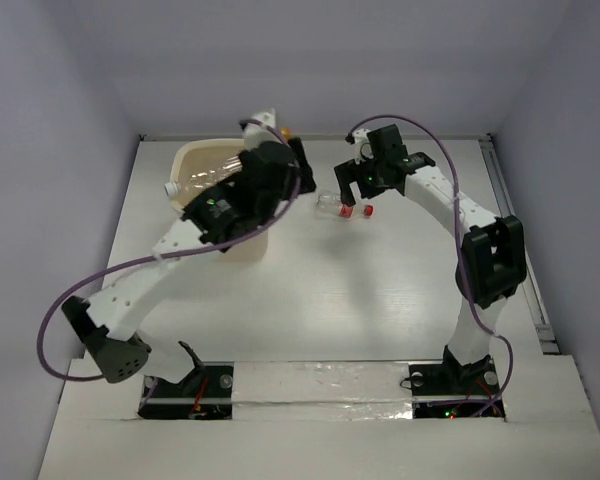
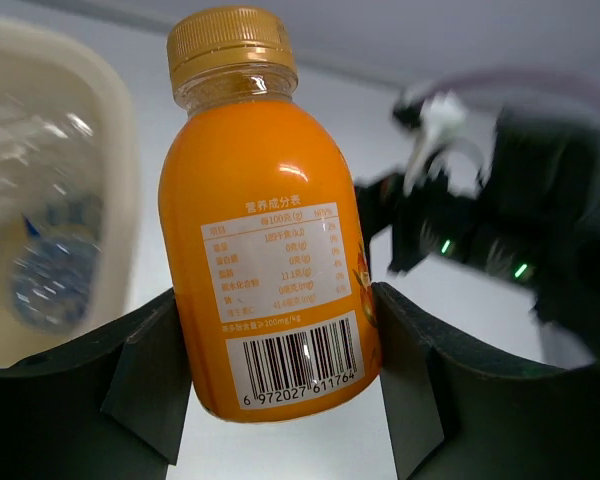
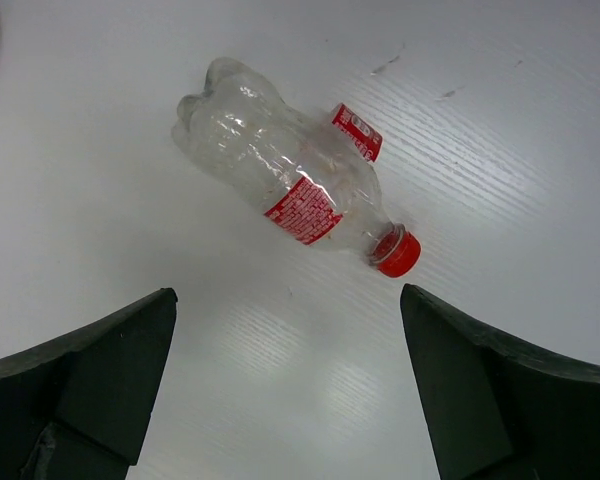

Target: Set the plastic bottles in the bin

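Next, my right gripper turns and lowers toward the left in the top view, onto the clear bottle's middle [image 1: 332,205] [image 3: 270,148]. The clear bottle lies at an angle below the gripper's open fingers.
My left gripper [image 2: 280,345] is shut on a short orange bottle [image 2: 265,230] with a gold cap, one finger on each side of its lower body. In the top view this gripper [image 1: 288,152] is at the far right corner of the cream bin [image 1: 192,158]. The bin [image 2: 115,150] holds clear crinkled bottles [image 2: 45,275], one of them blue-labelled. A clear bottle with a red cap and a red label [image 3: 290,180] lies on its side on the table. My right gripper [image 3: 288,300] hangs open above it, touching nothing. In the top view this bottle [image 1: 332,203] is just right of the bin.
A white-capped clear bottle [image 1: 195,183] lies in the bin. The left arm stretches over the bin's near right side. White walls close in the table at the back and sides. A rail [image 1: 510,215] runs along the right edge.
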{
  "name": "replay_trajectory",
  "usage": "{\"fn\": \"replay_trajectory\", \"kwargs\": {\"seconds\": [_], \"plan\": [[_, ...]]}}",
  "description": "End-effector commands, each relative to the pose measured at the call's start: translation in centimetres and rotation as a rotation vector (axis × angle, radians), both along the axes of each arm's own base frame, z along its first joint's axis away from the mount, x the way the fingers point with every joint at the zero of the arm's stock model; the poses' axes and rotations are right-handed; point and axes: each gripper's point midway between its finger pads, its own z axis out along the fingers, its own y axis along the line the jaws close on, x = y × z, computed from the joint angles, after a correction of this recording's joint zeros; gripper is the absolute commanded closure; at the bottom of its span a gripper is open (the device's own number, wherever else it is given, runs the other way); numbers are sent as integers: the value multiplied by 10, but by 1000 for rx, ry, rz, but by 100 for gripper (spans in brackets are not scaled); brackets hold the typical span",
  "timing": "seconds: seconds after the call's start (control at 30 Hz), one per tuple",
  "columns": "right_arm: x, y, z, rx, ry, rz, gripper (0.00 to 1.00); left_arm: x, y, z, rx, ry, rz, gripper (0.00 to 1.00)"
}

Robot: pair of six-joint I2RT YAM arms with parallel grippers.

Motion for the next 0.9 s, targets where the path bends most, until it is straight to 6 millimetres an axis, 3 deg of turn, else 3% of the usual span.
{"fn": "replay_trajectory", "kwargs": {"seconds": [0.0,0.17,0.27,0.33,0.37,0.43,0.53,0.67,0.87], "plan": [[10,8,4,-96,-39,85,1,5,47,34,-73,2,84,73],[16,25,-16,-143,-13,155,0,9,102,53,-120,-7,177,74],[22,38,-16,-165,-20,196,0,12,132,49,-100,8,236,74],[25,39,-35,-191,28,203,0,15,147,42,-90,31,259,74],[32,41,-32,-190,18,198,0,17,151,35,-72,40,262,74],[38,45,-47,-214,26,188,0,21,155,33,-62,36,263,74],[45,39,-61,-257,34,154,0,32,154,14,-17,79,256,74],[45,38,-81,-270,66,147,0,47,153,-30,54,153,261,74],[34,41,-89,-232,107,135,2,60,157,-79,158,237,263,76]]}}
